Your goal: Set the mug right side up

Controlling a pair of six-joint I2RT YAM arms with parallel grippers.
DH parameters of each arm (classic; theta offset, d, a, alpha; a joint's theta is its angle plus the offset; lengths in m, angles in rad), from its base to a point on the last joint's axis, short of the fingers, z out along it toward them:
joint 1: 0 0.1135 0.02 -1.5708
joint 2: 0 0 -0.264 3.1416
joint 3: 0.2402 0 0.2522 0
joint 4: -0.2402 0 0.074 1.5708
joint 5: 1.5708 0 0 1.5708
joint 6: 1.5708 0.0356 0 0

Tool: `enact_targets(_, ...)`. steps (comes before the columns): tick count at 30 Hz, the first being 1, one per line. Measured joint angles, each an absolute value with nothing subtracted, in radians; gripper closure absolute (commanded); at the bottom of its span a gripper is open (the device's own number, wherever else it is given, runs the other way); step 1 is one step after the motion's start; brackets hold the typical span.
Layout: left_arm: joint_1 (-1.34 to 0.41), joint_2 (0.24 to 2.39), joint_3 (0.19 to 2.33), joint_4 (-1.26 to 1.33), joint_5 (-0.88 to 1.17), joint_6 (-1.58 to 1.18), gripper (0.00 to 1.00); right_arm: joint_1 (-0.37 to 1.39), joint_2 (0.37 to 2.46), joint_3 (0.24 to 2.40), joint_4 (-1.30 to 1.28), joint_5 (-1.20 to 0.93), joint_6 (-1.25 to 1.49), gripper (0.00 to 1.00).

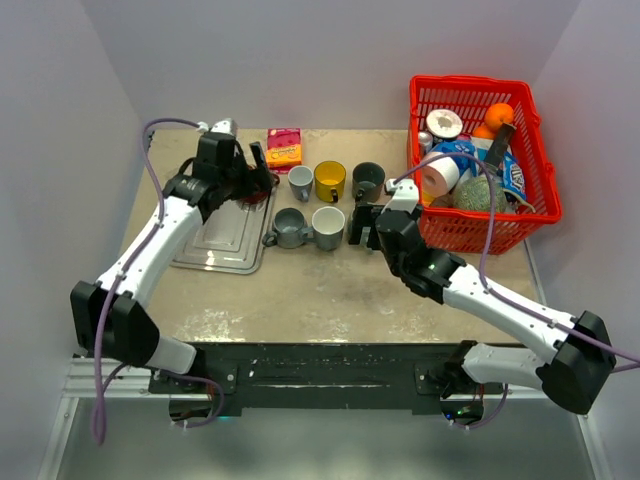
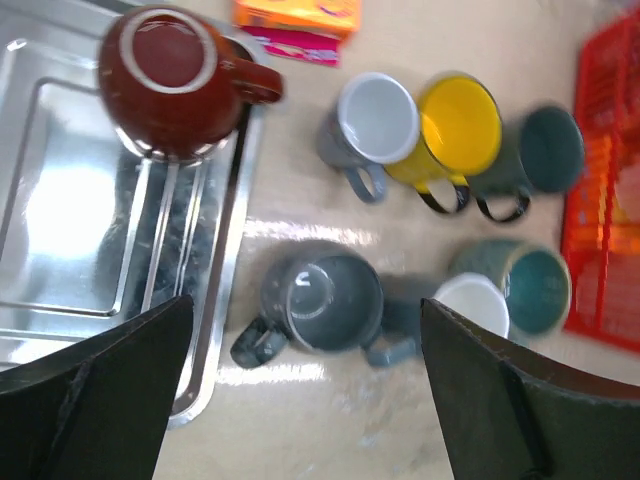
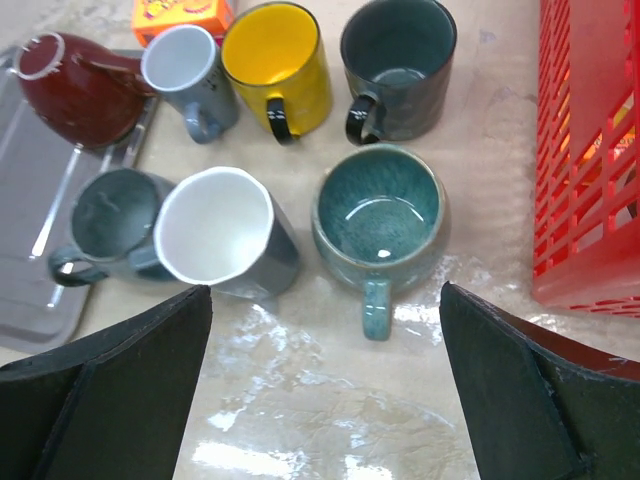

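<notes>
My left gripper is still high and short of the red mug's handle (image 1: 275,180) (image 2: 260,82), which sticks out past the tray's rim, and it needs to reach outward, turn and go down with its fingers on both sides of the handle.
A dark red mug (image 2: 170,85) stands mouth down on the far right corner of the metal tray (image 2: 60,200), its pale foot ring facing up and its handle pointing right. The right wrist view shows this red mug (image 3: 75,90) at the top left. My left gripper (image 2: 305,400) hangs open above the table just right of the tray, over a grey mug (image 2: 325,300), holding nothing. From above, the left gripper (image 1: 250,165) partly hides the red mug (image 1: 256,194). My right gripper (image 3: 325,400) is open and empty, just in front of an upright teal mug (image 3: 380,215).
Several upright mugs stand right of the tray: blue-grey (image 1: 300,182), yellow (image 1: 330,180), dark green (image 1: 367,180), grey (image 1: 290,228) and white-lined (image 1: 327,228). An orange and pink box (image 1: 285,148) lies at the back. A full red basket (image 1: 480,225) is at the right.
</notes>
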State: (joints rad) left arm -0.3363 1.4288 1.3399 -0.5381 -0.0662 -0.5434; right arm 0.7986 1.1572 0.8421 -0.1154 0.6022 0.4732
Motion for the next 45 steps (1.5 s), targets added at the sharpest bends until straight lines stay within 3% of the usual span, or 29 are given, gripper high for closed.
enact_targets(14, -0.306, 1.815, 1.639, -0.653, -0.313, -1.258, 0.01, 0.799, 1.15, 0.939, -0.367, 0.585, 0.569, 0.01)
enact_targets(25, -0.306, 2.098, 1.866, -0.855, -0.367, -1.643, 0.02, 0.799, 1.059, 0.931, -0.464, 0.606, 0.618, 0.01)
enact_targets(39, -0.303, 2.214, 1.897, -0.834, -0.418, -1.772, 0.08, 0.797, 1.035, 0.908, -0.552, 0.615, 0.652, 0.01)
enact_targets(45, -0.282, 2.242, 1.896, -0.813, -0.415, -1.772, 0.24, 0.797, 1.025, 0.908, -0.579, 0.622, 0.656, 0.01)
